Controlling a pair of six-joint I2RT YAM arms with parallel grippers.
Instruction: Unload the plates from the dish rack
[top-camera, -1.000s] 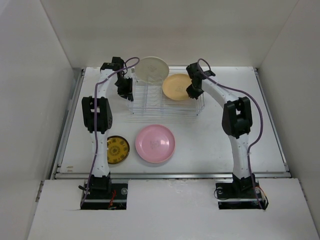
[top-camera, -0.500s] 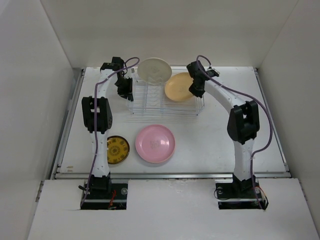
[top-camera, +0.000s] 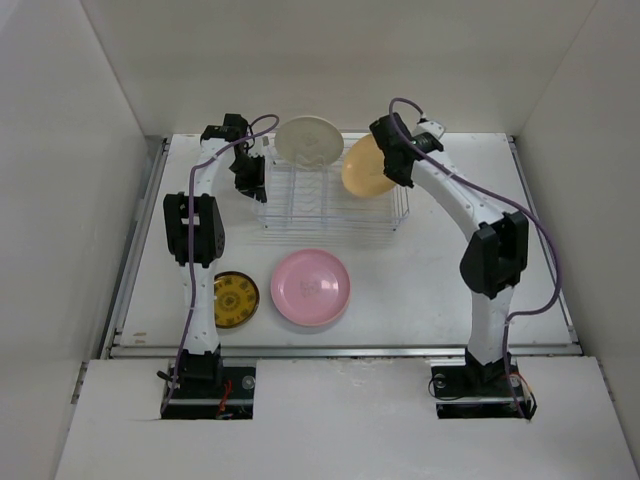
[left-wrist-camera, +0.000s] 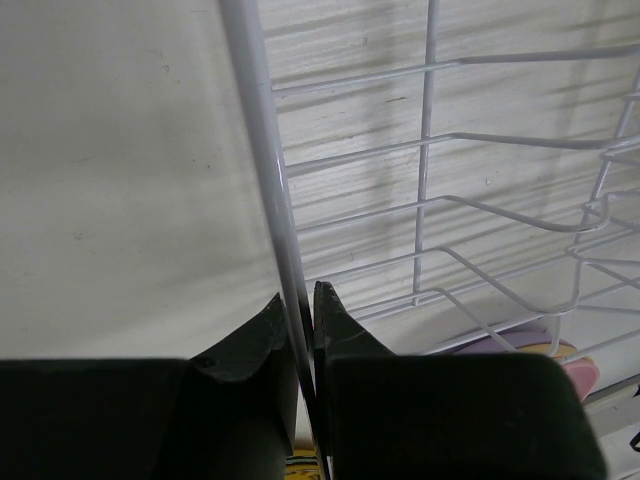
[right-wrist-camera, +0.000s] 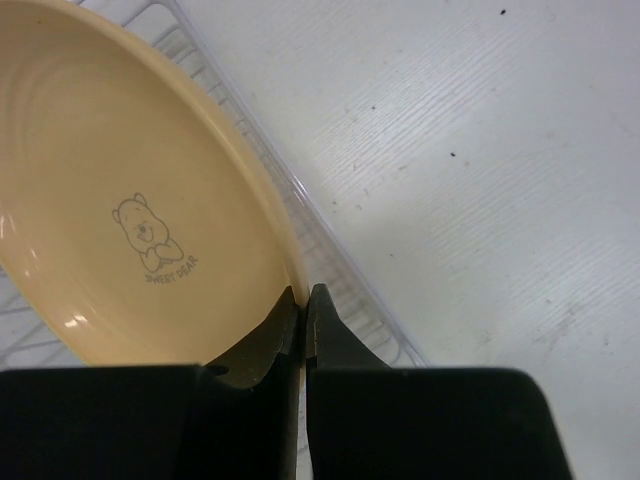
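Note:
My right gripper will lift the tan-yellow plate from the rack, then carry it back and down onto the pink plate (top-camera: 311, 288), which is flat and uncovered.
The silver wire dish rack (top-camera: 330, 205) stands at the back of the table. A cream plate (top-camera: 305, 140) stands upright at its far side. My right gripper (top-camera: 392, 165) is shut on the rim of the tan-yellow plate (top-camera: 366, 168) and holds it tilted above the rack's right end; the right wrist view shows the plate (right-wrist-camera: 130, 200) with a bear print between my fingertips (right-wrist-camera: 303, 300). My left gripper (top-camera: 250, 178) is shut on the rack's left rim wire (left-wrist-camera: 265, 160). A pink plate (top-camera: 311, 287) lies flat on the table in front of the rack.
A small dark plate with a yellow pattern (top-camera: 235, 298) lies on the table left of the pink plate. White walls enclose the table on three sides. A lavender edge (left-wrist-camera: 520, 340) shows beyond the rack wires in the left wrist view.
My right gripper has lifted the tan-yellow plate up and out of the rack's right end, tilting it more upright. The left gripper has stayed on the rack rim.

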